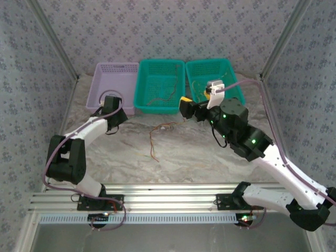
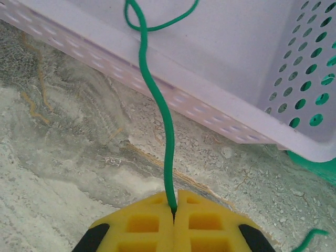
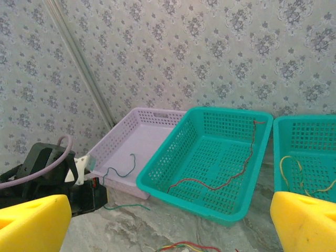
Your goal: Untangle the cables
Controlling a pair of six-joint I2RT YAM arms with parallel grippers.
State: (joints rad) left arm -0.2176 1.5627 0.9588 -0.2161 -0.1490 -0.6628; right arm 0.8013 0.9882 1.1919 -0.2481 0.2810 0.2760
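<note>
My left gripper should next lift up and move outward, past the lilac basket's front rim, to release the green cable's overhanging part on the basket's bottom, which is outward of the gripper.
My left gripper (image 2: 175, 207) is shut on a green cable (image 2: 157, 100), its yellow pads pressed together around it just above the table. From the pads the green cable (image 3: 119, 206) climbs over the front rim of the lilac basket (image 2: 210, 63) and loops inside. A small tangle of red, yellow and green cables (image 3: 185, 245) lies on the table in front of the baskets, with an orange strand (image 1: 153, 142) trailing towards me. My right gripper (image 3: 168, 231) hangs open above that tangle with nothing between its yellow pads (image 3: 32, 226).
Three baskets stand in a row at the back: the lilac basket (image 1: 113, 84), a teal basket (image 3: 220, 210) with a red cable (image 3: 231, 178) in it, and a second teal basket (image 1: 231, 79) holding a yellow-orange cable (image 3: 294, 168). Patterned walls close in the sides and back.
</note>
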